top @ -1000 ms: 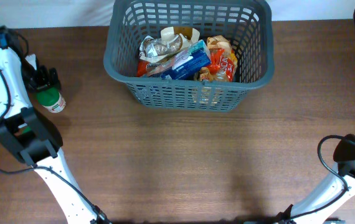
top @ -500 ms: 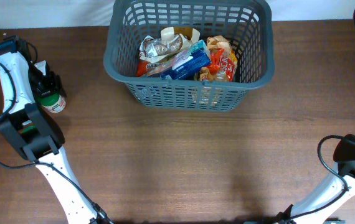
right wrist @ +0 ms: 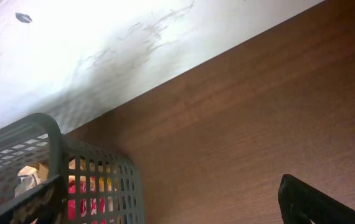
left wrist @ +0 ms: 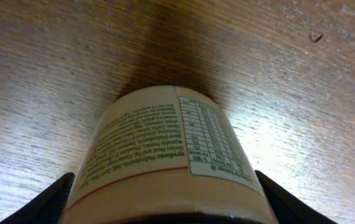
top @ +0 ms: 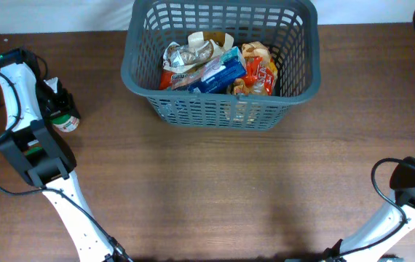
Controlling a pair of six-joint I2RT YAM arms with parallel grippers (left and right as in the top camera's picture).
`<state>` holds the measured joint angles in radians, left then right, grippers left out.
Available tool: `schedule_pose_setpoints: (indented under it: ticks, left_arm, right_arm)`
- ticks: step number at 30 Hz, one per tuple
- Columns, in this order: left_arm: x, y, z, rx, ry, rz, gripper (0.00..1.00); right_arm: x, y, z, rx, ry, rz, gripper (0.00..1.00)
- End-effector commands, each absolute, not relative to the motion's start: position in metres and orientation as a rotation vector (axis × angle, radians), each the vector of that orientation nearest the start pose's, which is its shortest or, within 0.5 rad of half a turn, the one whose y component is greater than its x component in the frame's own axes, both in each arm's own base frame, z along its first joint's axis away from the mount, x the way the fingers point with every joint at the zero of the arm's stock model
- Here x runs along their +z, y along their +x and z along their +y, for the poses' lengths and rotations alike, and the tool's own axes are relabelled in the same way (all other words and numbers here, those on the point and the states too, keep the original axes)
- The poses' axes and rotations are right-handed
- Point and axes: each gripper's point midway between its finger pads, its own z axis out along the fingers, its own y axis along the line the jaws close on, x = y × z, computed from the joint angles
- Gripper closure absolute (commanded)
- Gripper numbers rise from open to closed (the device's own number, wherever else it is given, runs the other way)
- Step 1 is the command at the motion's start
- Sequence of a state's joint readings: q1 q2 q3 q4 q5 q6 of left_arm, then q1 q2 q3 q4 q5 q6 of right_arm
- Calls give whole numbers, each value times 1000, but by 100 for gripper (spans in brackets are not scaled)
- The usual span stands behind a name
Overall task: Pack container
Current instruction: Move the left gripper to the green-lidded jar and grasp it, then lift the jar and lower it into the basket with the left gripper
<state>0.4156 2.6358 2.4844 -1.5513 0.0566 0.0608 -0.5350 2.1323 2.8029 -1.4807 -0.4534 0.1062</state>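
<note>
Next, my left gripper lifts the jar, moves over the basket's silver packet [top: 180, 64] and releases, since that packet lies to the gripper's right in the overhead view.
The container, a dark grey lattice basket [top: 222, 113], stands at the back centre and holds several snack packets, among them a blue one [top: 223, 71] and an orange-red one [top: 260, 74]. A cream-labelled bottle with a green cap [top: 65, 121] lies on the table at the far left. My left gripper [top: 54, 100] is closed around it; in the left wrist view the bottle [left wrist: 165, 143] fills the gap between the two fingers [left wrist: 165, 202]. My right gripper [right wrist: 171, 208] is open and empty, with the basket's corner [right wrist: 53, 134] off to its left.
The right arm [top: 411, 182] rests at the table's front right corner. The left arm's base [top: 36, 156] stands well in front of the bottle. A white wall [right wrist: 103, 43] runs behind the table's back edge.
The left arm has shifted slightly right and down, and the bottle has moved a little the same way with it. The right arm and basket have not moved.
</note>
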Motion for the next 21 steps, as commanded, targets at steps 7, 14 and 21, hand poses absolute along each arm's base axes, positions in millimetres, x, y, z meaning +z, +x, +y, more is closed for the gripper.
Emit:
schedule_pose_setpoints:
  ticks: [7, 14, 21]
  left_arm:
    - [67, 443, 174, -199, -559, 3130, 98]
    - [241, 483, 145, -180, -337, 2647, 98]
    - [413, 478, 53, -114, 224, 2143, 98]
  right_arm:
    - [367, 448, -174, 338, 525, 2248, 1]
    - [367, 448, -174, 338, 526, 2248, 1]
    - [367, 448, -174, 338, 525, 2248, 1]
